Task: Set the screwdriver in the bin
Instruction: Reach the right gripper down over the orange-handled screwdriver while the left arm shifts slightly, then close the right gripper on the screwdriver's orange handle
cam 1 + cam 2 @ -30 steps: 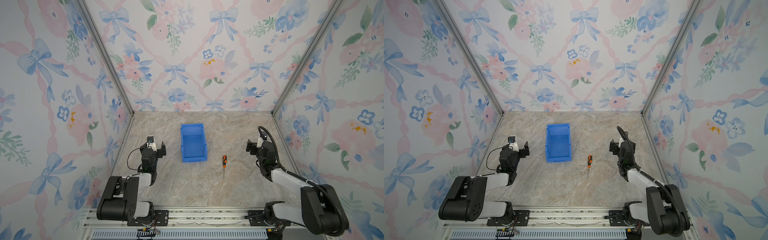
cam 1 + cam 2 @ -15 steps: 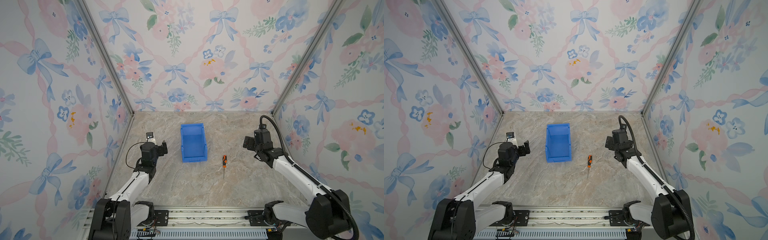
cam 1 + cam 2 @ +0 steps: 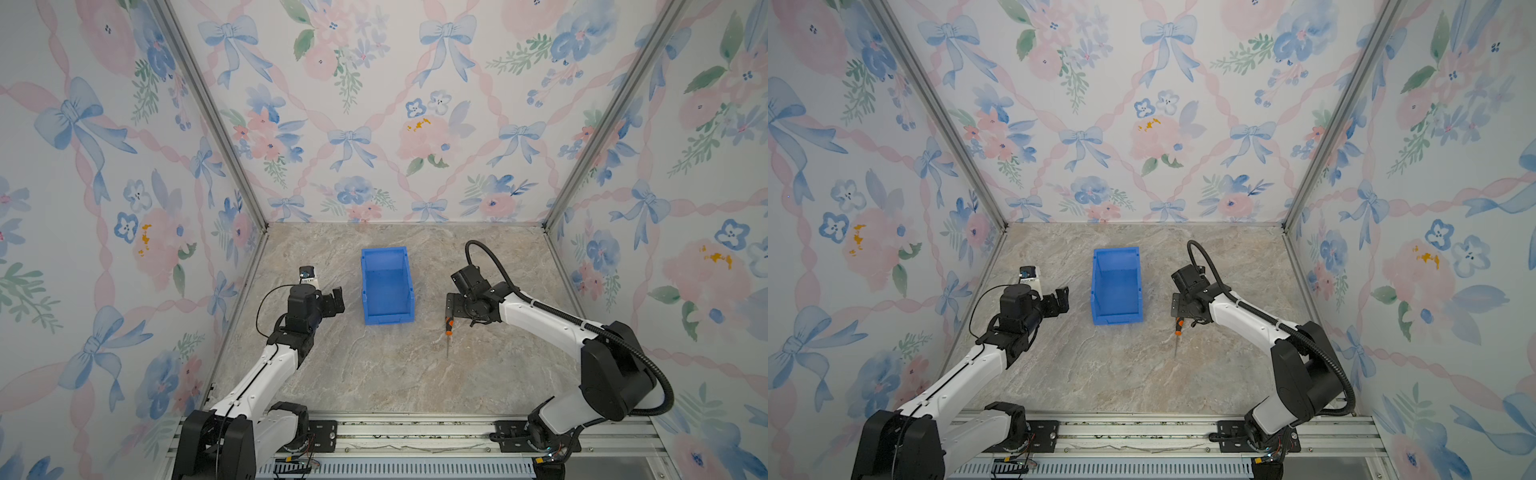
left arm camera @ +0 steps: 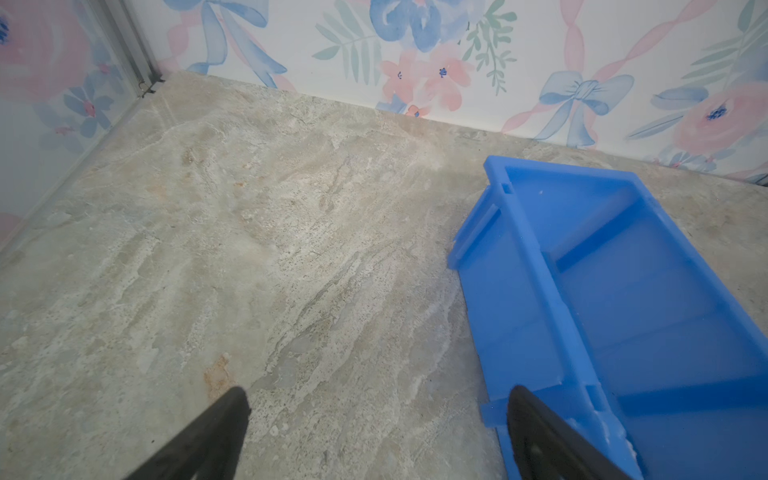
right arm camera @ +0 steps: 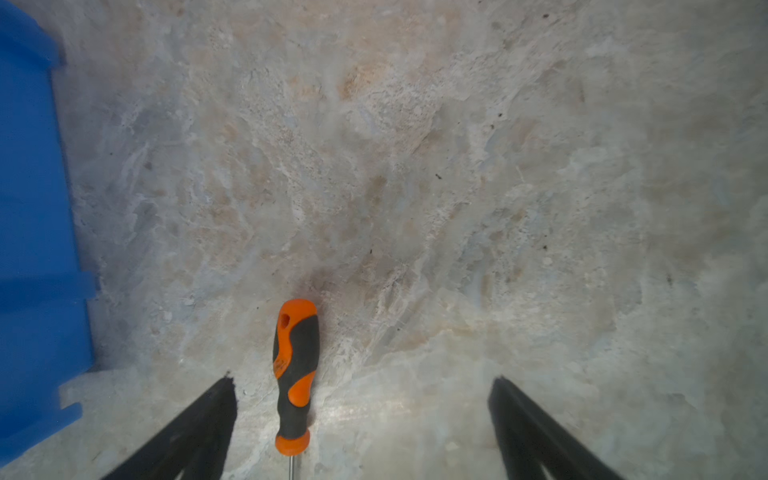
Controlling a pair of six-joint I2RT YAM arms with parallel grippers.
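The screwdriver's handle (image 3: 449,324) is below my right gripper, closer to the finger on the bin side, so my right gripper should next move toward the bin (image 3: 386,286) and go down to close on the handle.
The blue bin (image 3: 386,286) (image 3: 1116,291) stands empty at mid-table, its lower front wall toward the near edge. To its right the screwdriver (image 3: 448,326) (image 3: 1177,327) lies flat, orange-and-black handle toward the back and thin shaft toward the front. My right gripper (image 3: 454,308) (image 3: 1180,309) hovers open over the handle. In the right wrist view the screwdriver (image 5: 296,365) lies between the fingers of the right gripper (image 5: 363,380), nearer one finger and untouched. My left gripper (image 3: 335,302) (image 4: 378,397) is open and empty, just left of the bin (image 4: 536,266).
The marble-patterned table (image 3: 374,374) is closed in by floral walls at the left, back and right. An aluminium rail (image 3: 415,432) carrying both arm bases runs along the front edge. The blue bin's side wall (image 5: 33,208) shows beside the right gripper.
Both arms have unfolded from their rest poses. The right gripper swung in toward the middle and came over the screwdriver's handle. The left gripper moved closer to the bin. Bin and screwdriver stayed put.
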